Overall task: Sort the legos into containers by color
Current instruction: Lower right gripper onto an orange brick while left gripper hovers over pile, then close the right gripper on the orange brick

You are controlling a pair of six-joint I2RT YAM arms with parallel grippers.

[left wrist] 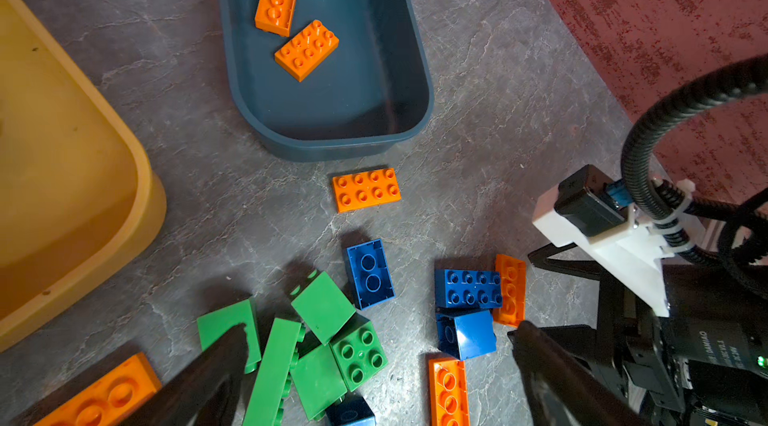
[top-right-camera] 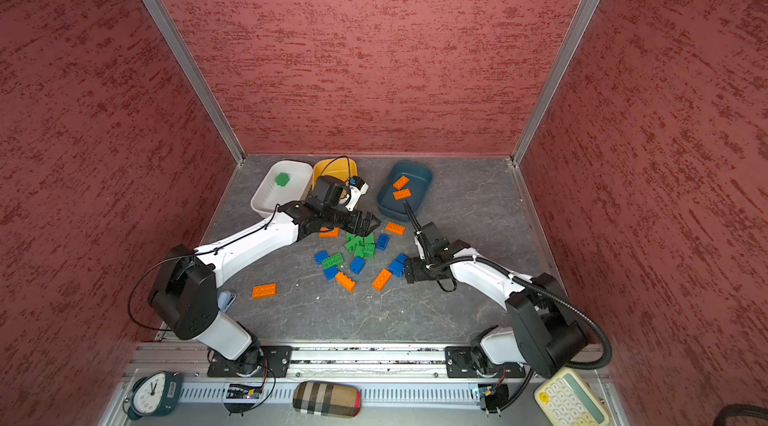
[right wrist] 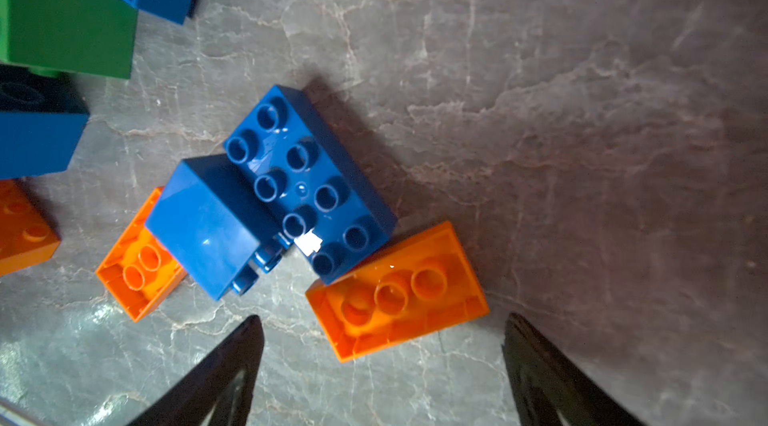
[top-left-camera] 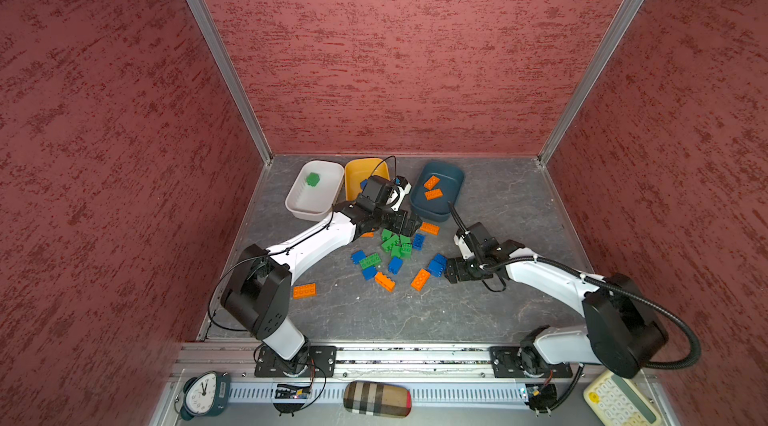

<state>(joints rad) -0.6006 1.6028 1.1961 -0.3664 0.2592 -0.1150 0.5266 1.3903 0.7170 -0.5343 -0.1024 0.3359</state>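
Observation:
The upside-down orange brick lies lengthwise between my open fingers, so my right gripper should turn crosswise, lower over the brick's middle (right wrist: 393, 294) and close across it.
Orange, blue and green legos (top-left-camera: 395, 253) lie scattered mid-table. At the back stand three containers: a white tub (top-left-camera: 299, 205) holding one green brick (top-left-camera: 313, 179), a yellow tub (top-left-camera: 357, 172), and a teal tub (top-left-camera: 451, 178) with two orange bricks (left wrist: 305, 49). My left gripper (top-left-camera: 409, 226) hangs open above the green cluster (left wrist: 332, 340), nothing between its fingers. My right gripper (top-left-camera: 446, 272) is open low over the table, just short of an upside-down orange brick (right wrist: 397, 291) that touches a blue oblong brick (right wrist: 309, 182).
Red walls close in the back and both sides. Along the front rail sit a clock (top-left-camera: 203, 392), a plaid case (top-left-camera: 377, 399) and a calculator (top-left-camera: 619, 401). One orange brick (top-left-camera: 304, 291) lies apart near the left arm.

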